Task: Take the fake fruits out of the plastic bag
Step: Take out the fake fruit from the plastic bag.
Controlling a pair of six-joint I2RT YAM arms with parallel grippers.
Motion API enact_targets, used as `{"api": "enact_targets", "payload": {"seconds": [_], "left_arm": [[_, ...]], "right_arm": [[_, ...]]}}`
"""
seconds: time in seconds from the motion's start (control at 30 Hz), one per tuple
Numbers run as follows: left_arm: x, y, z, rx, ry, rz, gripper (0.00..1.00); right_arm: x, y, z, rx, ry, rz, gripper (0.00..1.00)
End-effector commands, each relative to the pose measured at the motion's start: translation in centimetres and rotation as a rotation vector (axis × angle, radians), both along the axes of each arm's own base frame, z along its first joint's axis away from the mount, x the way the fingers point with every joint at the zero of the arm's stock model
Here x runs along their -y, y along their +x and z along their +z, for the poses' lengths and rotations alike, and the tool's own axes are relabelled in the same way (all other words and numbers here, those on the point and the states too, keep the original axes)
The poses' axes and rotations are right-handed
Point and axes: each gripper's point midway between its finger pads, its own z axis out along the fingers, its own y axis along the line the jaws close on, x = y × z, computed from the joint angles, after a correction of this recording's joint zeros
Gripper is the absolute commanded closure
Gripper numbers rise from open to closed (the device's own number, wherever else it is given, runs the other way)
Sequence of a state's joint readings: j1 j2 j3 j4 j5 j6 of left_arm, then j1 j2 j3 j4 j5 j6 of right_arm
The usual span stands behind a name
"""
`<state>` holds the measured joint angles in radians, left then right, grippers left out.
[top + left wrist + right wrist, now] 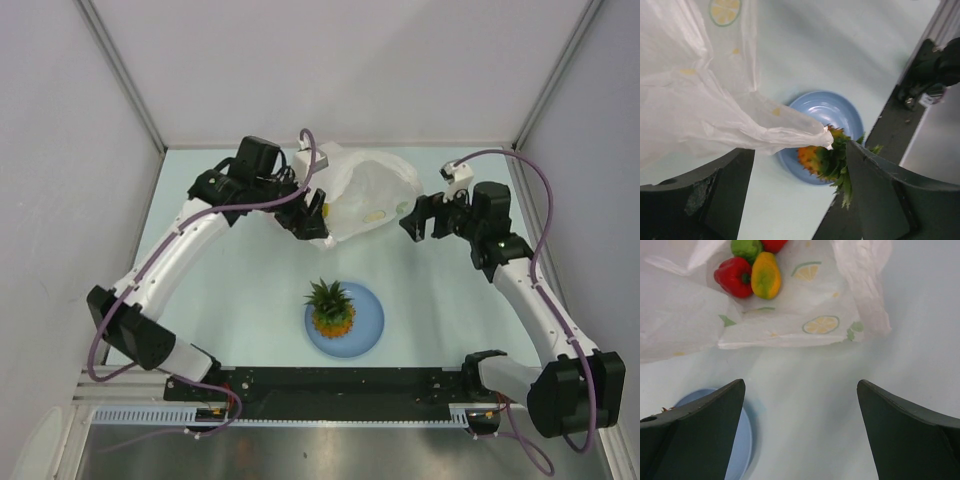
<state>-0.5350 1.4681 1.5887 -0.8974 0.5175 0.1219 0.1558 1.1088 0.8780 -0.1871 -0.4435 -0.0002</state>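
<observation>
The left gripper eases to the right in the top view next and closes on the bag's twisted corner, since that corner lies loose between the gripper's open fingers.
The plastic bag [365, 185] lies crumpled at the back middle of the table, thin white with lemon prints. Through its open mouth in the right wrist view I see two glossy red peppers [734, 276], a yellow-orange pepper [765, 275] and a green pepper [746, 247] lying in the bag [790, 315]. The orange pineapple [332, 308] with its green crown stands outside the bag. My left gripper [318, 215] is at the bag's left edge, open, and a twisted corner of the bag [790, 130] stretches loosely across its gap. My right gripper [412, 225] hovers open by the bag's right side, nothing between its fingers.
A round light-blue plate [368, 322] in the front middle carries the pineapple [815, 157]. Its rim [737, 440] shows by my right gripper's left finger. White walls enclose the table on three sides. A black rail [340, 385] runs along the near edge.
</observation>
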Motion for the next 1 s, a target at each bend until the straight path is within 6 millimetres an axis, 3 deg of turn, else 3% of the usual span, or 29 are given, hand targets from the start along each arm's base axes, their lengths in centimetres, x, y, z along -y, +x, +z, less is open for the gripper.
{"api": "enact_targets", "payload": {"seconds": [0.0, 0.07, 0.13, 0.23, 0.27, 0.3, 0.37, 0.43, 0.5, 0.67, 0.7, 0.73, 0.77, 0.83, 0.97], "left_arm": [[3.0, -0.2, 1.1, -0.177, -0.157, 0.001, 0.22], [3.6, 0.4, 0.1, -0.229, -0.163, 0.039, 0.24], [2.9, 2.6, -1.9, -0.211, -0.086, 0.164, 0.23], [2.5, 4.1, -2.9, -0.229, -0.038, 0.249, 0.21], [2.6, 4.2, -2.9, -0.243, -0.045, 0.254, 0.21], [2.8, 4.2, -2.6, -0.258, -0.069, 0.250, 0.21], [4.1, 3.1, -1.0, -0.296, -0.155, 0.180, 0.16], [4.2, 3.3, -0.6, -0.292, -0.176, 0.192, 0.19], [4.2, 4.0, -1.3, -0.282, -0.161, 0.214, 0.21], [5.5, 4.1, -0.2, -0.278, -0.228, 0.114, 0.27], [5.5, 4.3, -0.3, -0.277, -0.223, 0.119, 0.31], [5.3, 4.3, -0.5, -0.274, -0.216, 0.121, 0.50], [5.1, 4.5, -0.5, -0.267, -0.210, 0.126, 0.63], [3.6, 4.6, -0.6, -0.238, -0.179, 0.149, 1.00], [-0.1, 4.2, -1.5, -0.246, -0.154, 0.200, 1.00]], "right_arm": [[-2.1, 1.3, 3.5, 0.106, 0.022, 0.050, 0.02], [-3.2, 1.6, 3.8, 0.122, 0.024, 0.069, 0.02], [-4.6, 1.8, 3.5, 0.111, 0.029, 0.095, 0.02], [-6.7, 2.2, 3.4, 0.101, 0.022, 0.137, 0.03], [-7.4, 2.5, 2.5, 0.077, 0.010, 0.148, 0.03], [-7.9, 2.8, 3.2, 0.089, 0.008, 0.156, 0.03], [-9.3, 2.7, 2.9, 0.077, -0.002, 0.177, 0.03], [-10.5, 2.9, 2.2, 0.062, -0.010, 0.197, 0.03], [-10.9, 3.3, 1.7, 0.047, -0.012, 0.195, 0.03], [-10.9, 5.2, 0.0, -0.044, 0.022, 0.150, 0.05], [-11.1, 5.4, -0.1, -0.053, 0.027, 0.146, 0.05], [-11.3, 5.7, -0.9, -0.075, 0.026, 0.150, 0.05], [-11.6, 6.0, -0.7, -0.073, 0.032, 0.151, 0.06], [-12.0, 6.6, -0.9, -0.067, 0.040, 0.155, 0.06], [-13.2, 8.0, -3.0, -0.085, 0.040, 0.163, 0.11]]}}
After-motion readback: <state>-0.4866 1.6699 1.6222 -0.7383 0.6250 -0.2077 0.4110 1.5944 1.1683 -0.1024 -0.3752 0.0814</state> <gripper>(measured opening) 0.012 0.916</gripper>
